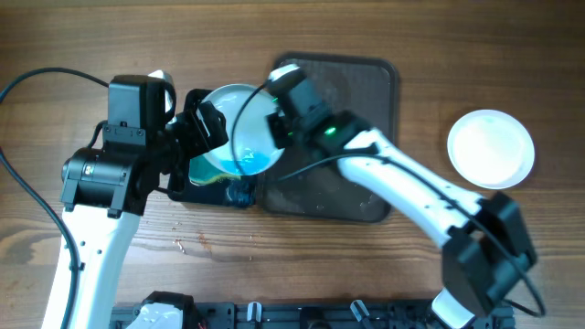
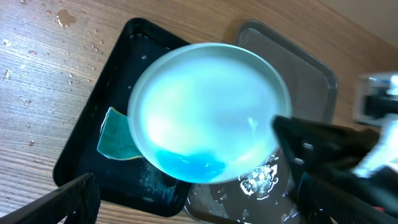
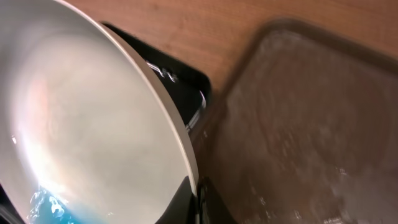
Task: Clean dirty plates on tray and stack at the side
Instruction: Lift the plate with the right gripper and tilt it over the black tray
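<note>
I will move my right gripper across the tray (image 1: 352, 110) next and down onto the clean white plate (image 1: 491, 149), because that plate is to the gripper's right in the overhead view.
A white plate (image 1: 239, 137) with blue liquid pooled at its low edge is held tilted over a small black basin (image 1: 187, 194). My right gripper (image 1: 277, 123) is shut on the plate's right rim; the right wrist view shows the rim (image 3: 180, 130) pinched between the fingers (image 3: 198, 199). My left gripper (image 1: 206, 126) is open and empty at the plate's left side. In the left wrist view its fingers (image 2: 199, 211) spread wide below the plate (image 2: 208, 106). A green sponge (image 2: 115, 138) lies in the basin (image 2: 87, 155). The dark tray (image 1: 352, 110) is wet.
A clean white plate (image 1: 491, 148) sits on the table at the right. Water drops and crumbs dot the wood in front of the basin (image 1: 187, 242). The tray also shows in the left wrist view (image 2: 314, 81) and the right wrist view (image 3: 311, 124).
</note>
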